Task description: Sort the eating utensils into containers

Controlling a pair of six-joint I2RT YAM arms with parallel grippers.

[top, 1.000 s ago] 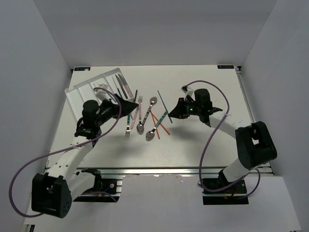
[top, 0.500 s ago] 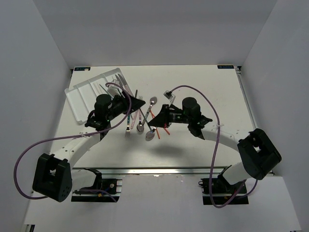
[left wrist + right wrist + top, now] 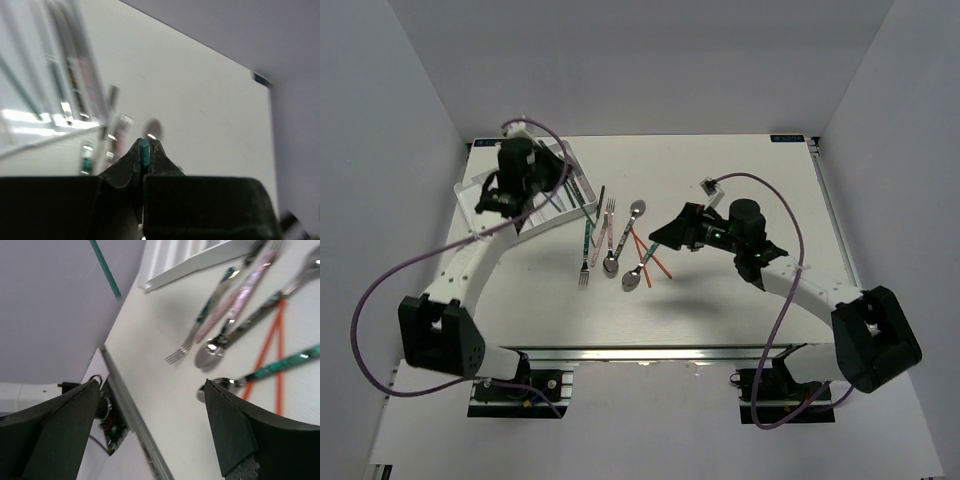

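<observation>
My right gripper tilts downward and lowers onto the spoon's teal handle (image 3: 649, 253) (image 3: 290, 362) below it next, since that handle rests atop the crossed orange chopsticks.
My left gripper (image 3: 548, 190) is raised over the white cutlery tray (image 3: 478, 192) at the back left, shut on a thin teal chopstick (image 3: 144, 149). That teal chopstick (image 3: 105, 267) also shows slanting in the air in the right wrist view. My right gripper (image 3: 657, 237) hovers open and empty beside the loose utensils at the table's middle: a teal-handled fork (image 3: 586, 250), a pink-handled fork (image 3: 608, 222), spoons (image 3: 632, 279) and crossed orange chopsticks (image 3: 653, 256). In the right wrist view the fork tines (image 3: 176, 356) and a spoon bowl (image 3: 210, 353) lie ahead of the open fingers (image 3: 240, 430).
A black-handled fork (image 3: 600, 199) lies just right of the tray, which holds several utensils in its far compartments. The table's front rail (image 3: 132, 412) runs below the right gripper. Grey walls close in the sides and back.
The two grippers met over the utensil pile. The left one shut on the teal chopstick and lifted it back over the tray. The right one opened, let go and drew back rightward.
</observation>
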